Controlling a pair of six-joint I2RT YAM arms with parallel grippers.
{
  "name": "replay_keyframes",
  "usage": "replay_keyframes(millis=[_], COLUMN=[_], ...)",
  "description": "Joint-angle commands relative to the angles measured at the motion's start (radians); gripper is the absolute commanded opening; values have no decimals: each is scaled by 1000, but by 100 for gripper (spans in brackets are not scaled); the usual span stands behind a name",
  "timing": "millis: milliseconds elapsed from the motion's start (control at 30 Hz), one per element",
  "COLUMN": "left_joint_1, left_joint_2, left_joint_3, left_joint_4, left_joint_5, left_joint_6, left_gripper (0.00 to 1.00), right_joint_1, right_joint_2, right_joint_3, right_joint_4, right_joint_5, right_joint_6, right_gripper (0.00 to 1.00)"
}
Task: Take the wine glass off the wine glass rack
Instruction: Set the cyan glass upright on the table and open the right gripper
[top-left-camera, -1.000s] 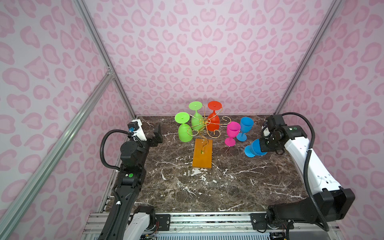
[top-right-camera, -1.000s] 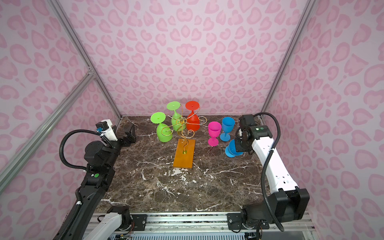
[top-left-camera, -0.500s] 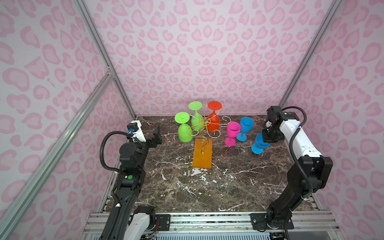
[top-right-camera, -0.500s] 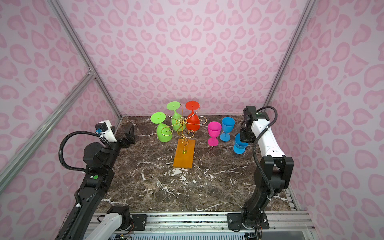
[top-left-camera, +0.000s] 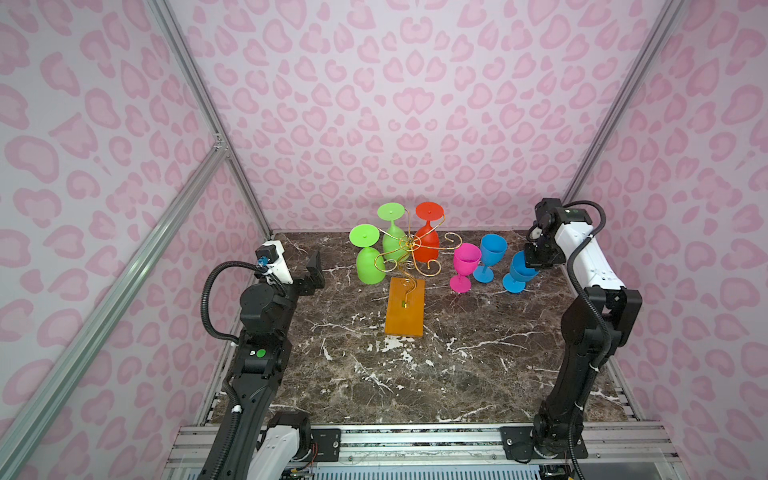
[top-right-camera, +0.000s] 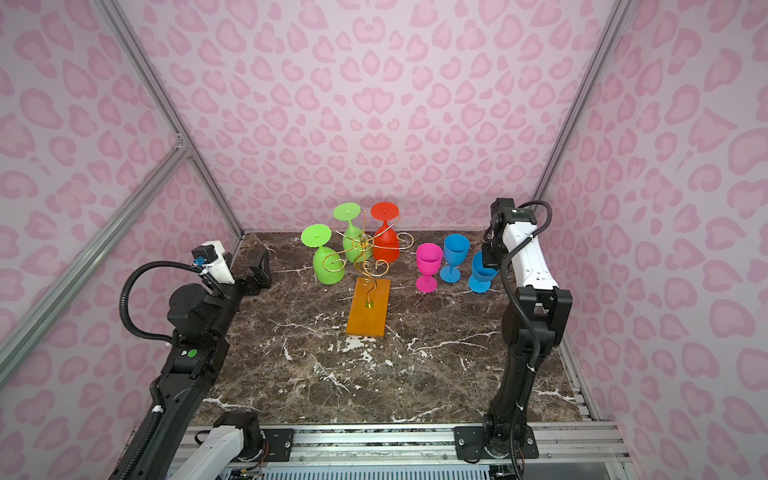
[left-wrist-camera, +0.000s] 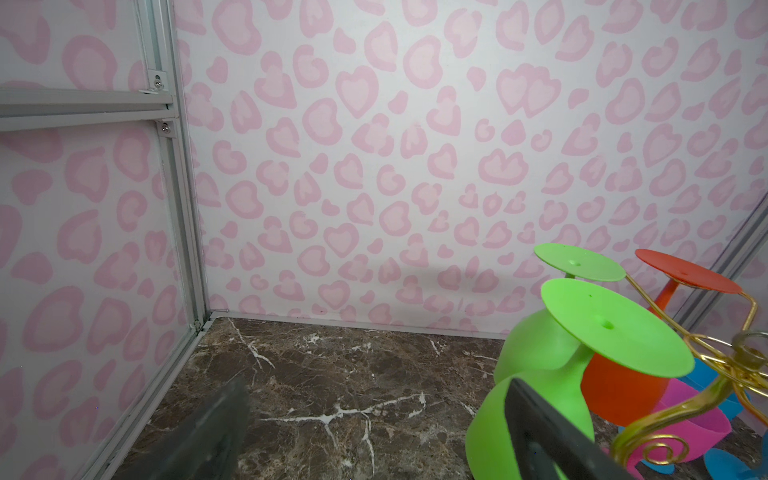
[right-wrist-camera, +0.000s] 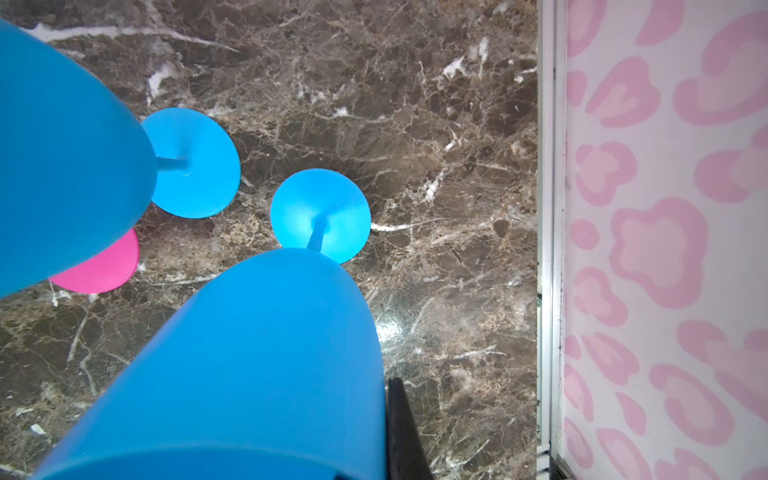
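I need to move my right gripper slightly outward and toward the standing blue glass, as the marble (top-left-camera: 499, 280) (right-wrist-camera: 257, 177) beside that glass is bare, and then release the rim it holds.
The wine glass rack (top-left-camera: 409, 249) (top-right-camera: 365, 249) is gold wire on an orange wooden base (top-left-camera: 405, 309). Two green glasses (top-left-camera: 370, 262) (top-left-camera: 392, 237) and a red one (top-left-camera: 428, 245) hang upside down on it. Right of it, my right gripper (top-left-camera: 536, 266) (top-right-camera: 490, 259) (right-wrist-camera: 386, 415) is shut on the rim of a blue wine glass (top-left-camera: 521, 270) (right-wrist-camera: 249, 353). That glass is upright, its foot (right-wrist-camera: 320, 216) at or just above the marble. My left gripper (top-left-camera: 313, 270) (left-wrist-camera: 376, 386) is open left of the rack, near the front green glass (left-wrist-camera: 536, 415).
A pink glass (top-left-camera: 463, 266) and another blue glass (top-left-camera: 492, 253) stand upright between the rack and the held glass. The right wall and its metal rail (right-wrist-camera: 548, 249) are close beside the right gripper. Pink patterned walls enclose the marble table (top-left-camera: 374, 374).
The right arm has moved down and carried the blue glass a little back and to the right, turning it from tilted to upright. The left arm has not moved.
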Motion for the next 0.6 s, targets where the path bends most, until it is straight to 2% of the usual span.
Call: replay_keyframes(millis=[0, 333, 567], left_joint_1=[3, 12, 18], left_joint_2=[5, 17, 19], left_joint_3=[6, 10, 12], left_joint_4=[16, 16, -14], left_joint_5=[7, 16, 20], left_joint_6=[-4, -18, -23], left_gripper=[97, 97, 97], right_joint_1=[-7, -15, -17], right_joint_2=[37, 122, 145], right_joint_3=[32, 145, 150], right_joint_4=[-28, -53, -55], right_joint_5=[1, -22, -62], right_joint_6=[-6, -12, -16], right_gripper=[0, 0, 0])
